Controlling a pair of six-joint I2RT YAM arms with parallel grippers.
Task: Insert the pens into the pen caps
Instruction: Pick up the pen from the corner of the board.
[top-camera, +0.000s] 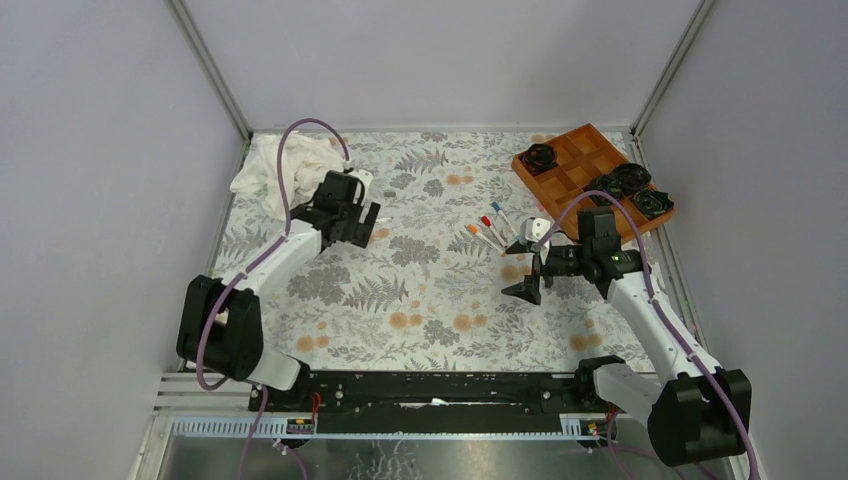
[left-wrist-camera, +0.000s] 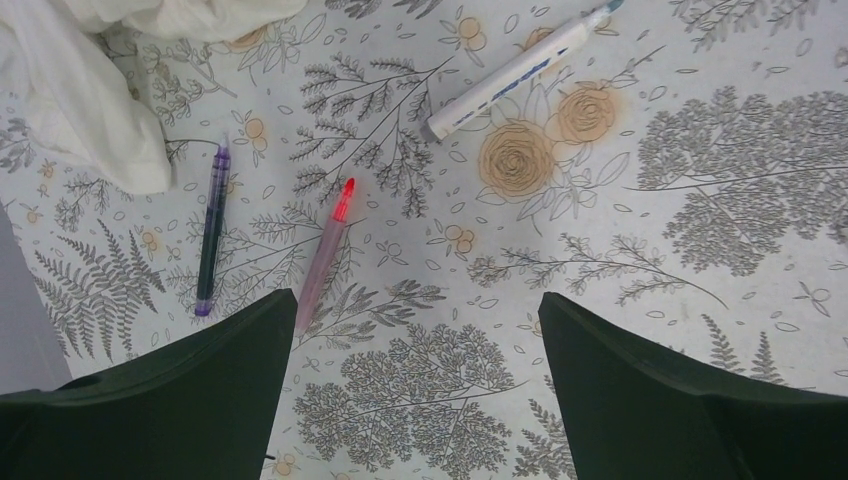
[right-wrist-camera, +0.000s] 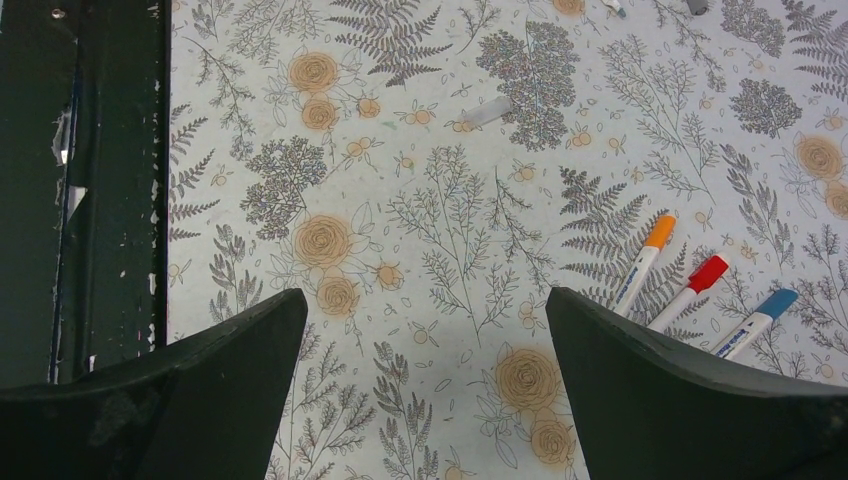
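Note:
The pink pen's red tip is bare, so I will move my left gripper down and to the left in the top view to close on the pink pen's body (left-wrist-camera: 321, 272).
Three white-barrelled pens lie side by side right of centre, wearing an orange cap (right-wrist-camera: 659, 232), a red cap (right-wrist-camera: 709, 272) and a blue cap (right-wrist-camera: 776, 303). My right gripper (right-wrist-camera: 427, 294) hovers open just in front of them, empty; in the top view the right gripper (top-camera: 522, 268) sits in front of that group (top-camera: 487, 228). Below my left gripper (left-wrist-camera: 415, 297), open and empty, lie a dark purple pen (left-wrist-camera: 211, 235), a pink pen with a red tip (left-wrist-camera: 325, 255) and a white pen (left-wrist-camera: 520, 70). A small clear cap-like piece (right-wrist-camera: 490, 110) lies alone.
A white cloth (top-camera: 275, 165) is bunched at the back left, close to the purple pen. An orange compartment tray (top-camera: 575, 165) with black rosettes stands at the back right. The black base rail (right-wrist-camera: 80, 180) runs along the near edge. Grey walls enclose the floral mat.

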